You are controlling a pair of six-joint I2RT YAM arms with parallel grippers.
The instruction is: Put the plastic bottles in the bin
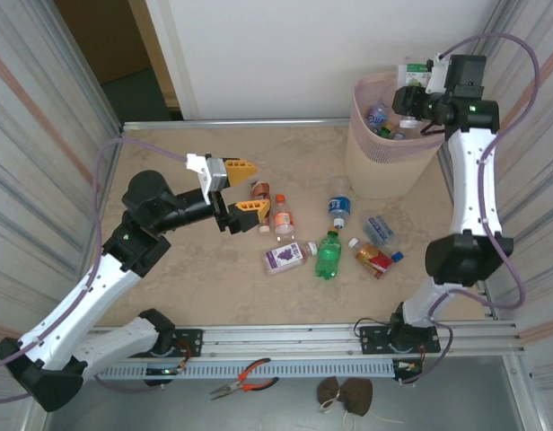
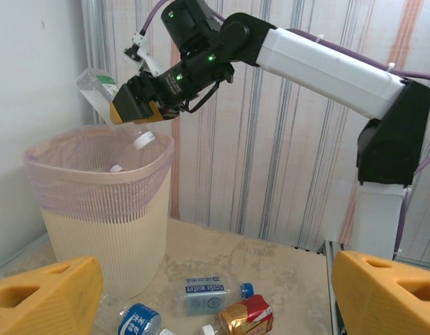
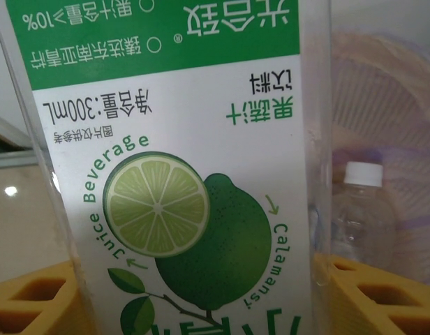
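Observation:
I will lower the clear bottle into the pale pink bin point(image 1: 384, 153) with my right gripper next and release it there, because the bottle's cap is already over the bin's opening.
My right gripper point(image 1: 411, 97) hangs over the pale pink bin point(image 1: 384, 153), shut on a clear bottle with a green and white lime label point(image 3: 180, 174). In the left wrist view that bottle point(image 2: 95, 85) tilts with its white cap down over the bin's rim point(image 2: 96, 150). Several bottles lie inside the bin, among them a clear one with a white cap point(image 3: 360, 202). My left gripper point(image 1: 245, 189) stands open and holds nothing, just left of an orange-capped bottle and a white-capped one. Further right lie a purple-labelled bottle point(image 1: 290, 258), a green one point(image 1: 329, 254), a blue-labelled one point(image 1: 339, 208), a soda water bottle point(image 2: 204, 289) and a red and gold one point(image 2: 248, 315).
Striped walls close in the table on the left and right, and a white wall stands behind. The bin sits in the far right corner. Pliers point(image 1: 245, 377) lie below the rail at the near edge. Bare tabletop point(image 1: 169, 287) stretches at the near left.

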